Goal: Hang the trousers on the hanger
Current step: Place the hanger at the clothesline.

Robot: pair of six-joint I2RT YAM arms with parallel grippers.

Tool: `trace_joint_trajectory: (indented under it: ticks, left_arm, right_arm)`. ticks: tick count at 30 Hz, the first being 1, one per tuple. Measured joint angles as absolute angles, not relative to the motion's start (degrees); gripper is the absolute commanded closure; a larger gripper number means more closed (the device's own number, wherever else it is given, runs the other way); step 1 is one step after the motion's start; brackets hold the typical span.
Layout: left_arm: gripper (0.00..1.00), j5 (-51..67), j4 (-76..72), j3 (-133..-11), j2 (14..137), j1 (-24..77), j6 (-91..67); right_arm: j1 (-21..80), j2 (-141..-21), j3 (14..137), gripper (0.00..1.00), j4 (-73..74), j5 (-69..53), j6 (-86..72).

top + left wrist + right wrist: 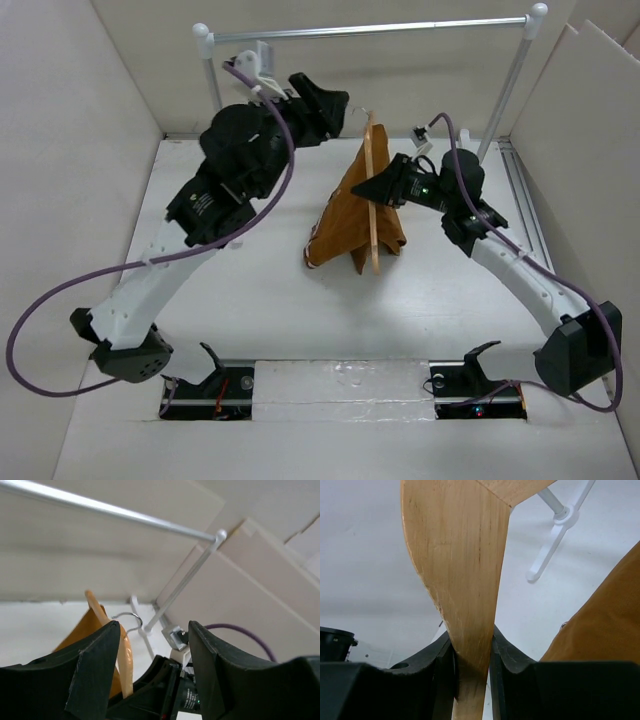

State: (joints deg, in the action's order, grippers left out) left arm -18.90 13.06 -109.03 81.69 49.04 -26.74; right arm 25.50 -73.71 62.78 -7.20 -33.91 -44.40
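Observation:
My right gripper needs to rise outward and to the right in the top view, hook over the silver bar's end [496, 24], and release, as the trousers drape the hanger [373, 200].
The light wood hanger [373, 200] is held up in the air above the table's middle, its metal hook [364, 113] pointing to the back. The rust-brown trousers [345, 215] are draped over it and hang down to the table on both sides. My right gripper [378, 189] is shut on the hanger's wooden arm [460, 555], with the trousers [605, 625] beside it. My left gripper [340, 112] is open and empty, raised just left of the hook. In the left wrist view the hanger [125, 655] and hook [128, 616] lie by the left finger [95, 665], untouched.
A silver rail [370, 30] on white posts spans the back of the table, and it also shows in the left wrist view [110, 510]. Its right post [510, 90] stands behind my right arm. White walls enclose the table on three sides.

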Motion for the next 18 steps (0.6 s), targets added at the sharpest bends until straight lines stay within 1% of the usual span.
trace_joint_trajectory:
  ticks: [7,13,18]
  left_arm:
    - [0.47,-24.60,9.39,-107.39,74.32,49.01,-23.38]
    - [0.47,-24.82,9.47,-99.44,72.79,49.01,-23.83]
    - [0.47,-23.05,11.84,-92.60,73.76,49.01,-25.45]
  right_arm:
    - [15.73,-77.19,70.91,1.00,-2.90,-38.98,-44.71]
    - [7.16,-81.23,78.04,1.00,-3.97,-39.66,-45.01]
    - [1.67,-84.84,80.55,1.00,-9.74,-39.31,-49.23]
